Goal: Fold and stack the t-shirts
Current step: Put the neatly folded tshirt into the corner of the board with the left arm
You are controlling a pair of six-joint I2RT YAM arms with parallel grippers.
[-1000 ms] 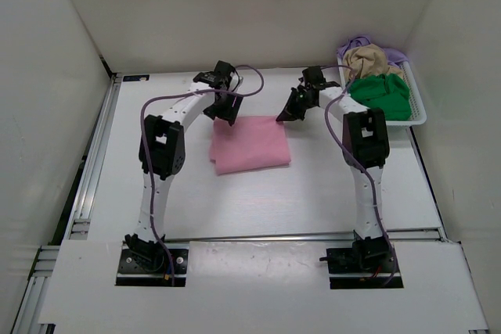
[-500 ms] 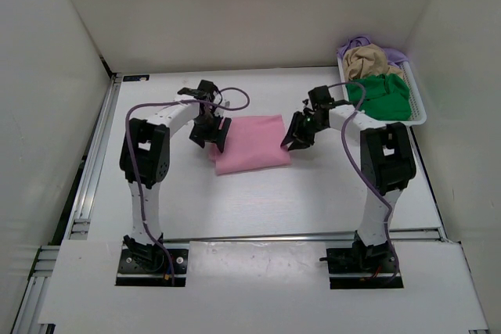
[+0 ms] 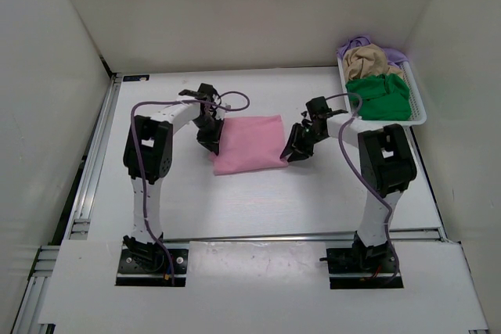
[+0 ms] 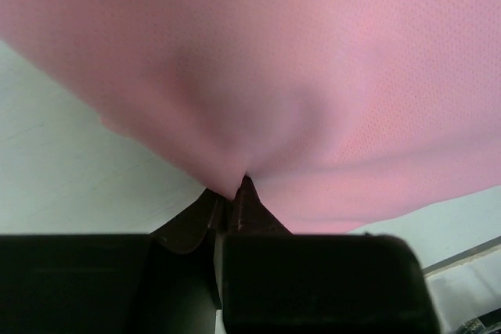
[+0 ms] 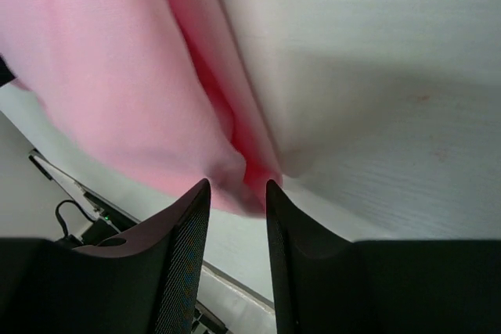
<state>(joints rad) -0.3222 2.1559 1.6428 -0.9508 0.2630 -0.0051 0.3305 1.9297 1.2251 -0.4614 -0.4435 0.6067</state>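
The left gripper will next pull the pink t-shirt (image 3: 249,142) outward and to the left in the top view, to the bare back corner of the table, and let go of it.
A folded pink t-shirt (image 3: 249,142) lies flat mid-table. My left gripper (image 3: 213,140) is at its left edge, shut on a pinch of the pink cloth (image 4: 313,76), which bunches into the closed tips (image 4: 239,185). My right gripper (image 3: 291,150) is at the shirt's right edge, open. Its two fingers (image 5: 184,240) stand apart, with the pink folded edge (image 5: 102,76) just ahead of the gap. The green t-shirt (image 3: 380,98), tan t-shirt (image 3: 369,60) and lavender t-shirt (image 3: 356,41) sit heaped at the back right.
The heaped shirts lie in a white mesh basket (image 3: 419,111) against the right wall. White walls enclose the table on three sides. A metal rail (image 3: 98,154) runs along the left edge.
Both grippers came down from behind the pink shirt to its left and right edges. The left one shut on the cloth. The right one, shut a second ago, opened.
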